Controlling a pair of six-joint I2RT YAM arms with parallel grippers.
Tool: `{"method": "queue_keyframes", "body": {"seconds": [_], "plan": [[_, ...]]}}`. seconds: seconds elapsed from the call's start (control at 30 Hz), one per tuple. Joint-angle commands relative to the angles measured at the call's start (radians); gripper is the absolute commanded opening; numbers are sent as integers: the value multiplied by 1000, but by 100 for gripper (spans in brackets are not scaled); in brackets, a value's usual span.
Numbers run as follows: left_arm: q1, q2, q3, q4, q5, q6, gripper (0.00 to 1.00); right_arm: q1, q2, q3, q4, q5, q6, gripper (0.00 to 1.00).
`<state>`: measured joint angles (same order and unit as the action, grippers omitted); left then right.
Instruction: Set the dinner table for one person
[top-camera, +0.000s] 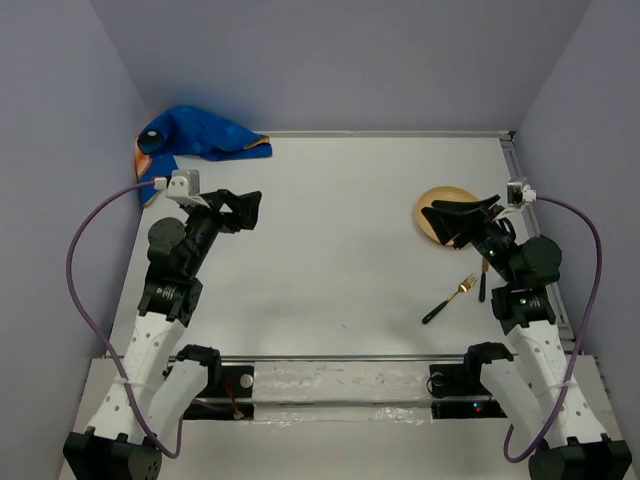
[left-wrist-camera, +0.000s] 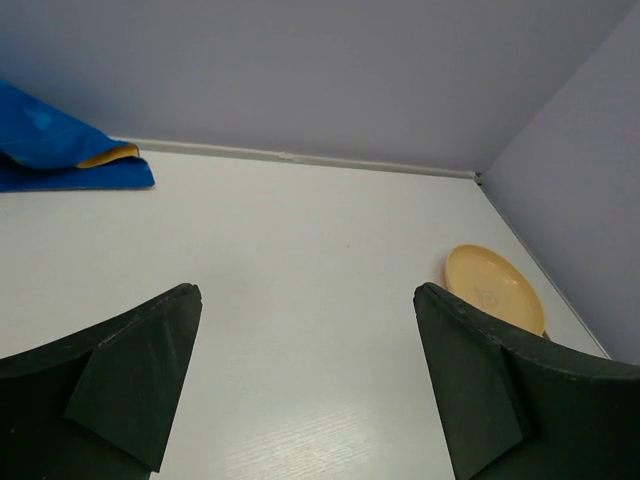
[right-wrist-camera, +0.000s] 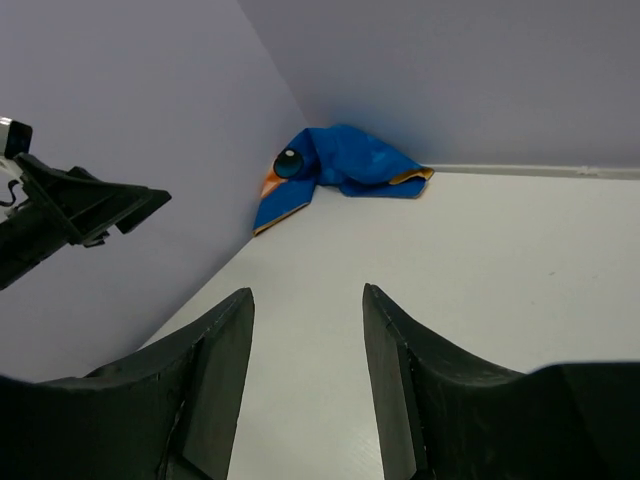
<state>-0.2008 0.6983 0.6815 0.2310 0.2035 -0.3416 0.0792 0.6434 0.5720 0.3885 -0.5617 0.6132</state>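
Note:
My left gripper will next reach outward and down onto the middle folds of the blue placemat, because the placemat lies crumpled in the far corner of the table, beyond my open fingers.
The white dinner table fills the scene. A yellow plate lies at the right, partly under my right gripper, which is open and empty above it. The plate also shows in the left wrist view. A gold fork with a black handle and a second black-handled utensil lie in front of the plate. A crumpled blue placemat sits in the far left corner, and shows in the right wrist view too. My left gripper is open and empty, raised over the left side.
Lavender walls enclose the table on three sides. A metal rail runs along the near edge between the arm bases. Purple cables loop from each wrist.

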Motion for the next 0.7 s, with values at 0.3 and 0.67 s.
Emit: {"method": "queue_keyframes", "body": {"seconds": [0.3,0.67], "plan": [[6,443,335,-35,-349,-54,99,22,-36,17,-49,91,-62,54],[172,980,582,56,-410,-195,98,22,9,32,-77,92,-81,54]]}}
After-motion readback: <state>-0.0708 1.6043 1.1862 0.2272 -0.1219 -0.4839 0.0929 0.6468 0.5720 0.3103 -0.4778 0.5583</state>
